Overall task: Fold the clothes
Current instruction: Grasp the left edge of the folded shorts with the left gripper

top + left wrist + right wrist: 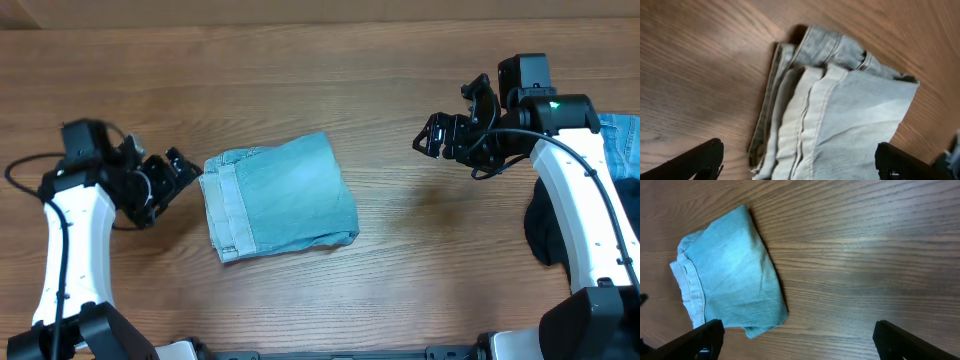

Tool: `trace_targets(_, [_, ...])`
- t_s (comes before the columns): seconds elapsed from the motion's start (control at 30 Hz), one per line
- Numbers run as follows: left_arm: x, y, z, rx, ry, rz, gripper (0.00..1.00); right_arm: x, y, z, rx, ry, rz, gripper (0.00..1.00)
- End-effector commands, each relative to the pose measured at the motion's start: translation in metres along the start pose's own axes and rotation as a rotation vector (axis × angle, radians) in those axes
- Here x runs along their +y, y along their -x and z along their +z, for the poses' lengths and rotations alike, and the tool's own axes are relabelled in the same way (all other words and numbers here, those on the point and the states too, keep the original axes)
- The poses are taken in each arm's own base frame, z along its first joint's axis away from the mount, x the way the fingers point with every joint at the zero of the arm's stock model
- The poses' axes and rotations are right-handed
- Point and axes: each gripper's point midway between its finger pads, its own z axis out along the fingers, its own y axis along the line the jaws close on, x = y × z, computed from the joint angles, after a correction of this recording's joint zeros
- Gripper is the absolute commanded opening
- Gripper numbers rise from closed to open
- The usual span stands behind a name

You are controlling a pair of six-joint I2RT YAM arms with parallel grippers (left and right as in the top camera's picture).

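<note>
The stacked waistband edge [215,212] [782,140] lies below my left gripper and to its right in the overhead view, so my left gripper should next move down and across to straddle it.
A folded pair of light blue denim shorts [280,195] lies in the middle of the wooden table, its waistband layers stacked on the left side. My left gripper [180,170] is open and empty just left of the waistband edge; the left wrist view shows the stacked folds [835,115] between its fingers [797,162]. My right gripper [437,137] is open and empty over bare table, well to the right of the shorts. The right wrist view shows the shorts [730,270] to the left, apart from its fingers [797,340].
More clothes lie at the right table edge: a light blue garment [622,140] and a dark one [545,235], partly behind my right arm. The wooden tabletop [420,260] lies around the shorts.
</note>
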Motion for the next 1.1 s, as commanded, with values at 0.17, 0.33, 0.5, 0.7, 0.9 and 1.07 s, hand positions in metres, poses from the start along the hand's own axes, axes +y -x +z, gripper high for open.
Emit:
trace_targets(0.17, [0.039,-0.051,0.058,0.076,-0.205,0.035,1.00,0.003,-0.003,-0.006,0.010,-0.002,-0.003,1.00])
trace_targets(0.33, [0.047,-0.062,0.078,0.042,-0.214,0.079,1.00,0.004,-0.004,-0.006,0.011,0.001,0.000,1.00])
trace_targets(0.5, [0.034,-0.076,0.089,0.087,-0.183,0.106,1.00,0.004,-0.002,-0.006,0.004,0.003,0.031,1.00])
trace_targets(0.7, [0.026,-0.078,0.100,0.080,-0.110,0.061,1.00,0.004,-0.002,-0.006,0.004,0.002,0.054,1.00])
trace_targets(0.9, [0.029,-0.075,0.100,0.066,-0.091,0.040,0.95,0.004,-0.002,-0.006,0.004,0.002,0.053,1.00])
trace_targets(1.07, [0.021,-0.075,0.104,0.050,-0.145,0.034,0.93,0.004,-0.002,-0.006,0.004,0.002,0.053,1.00])
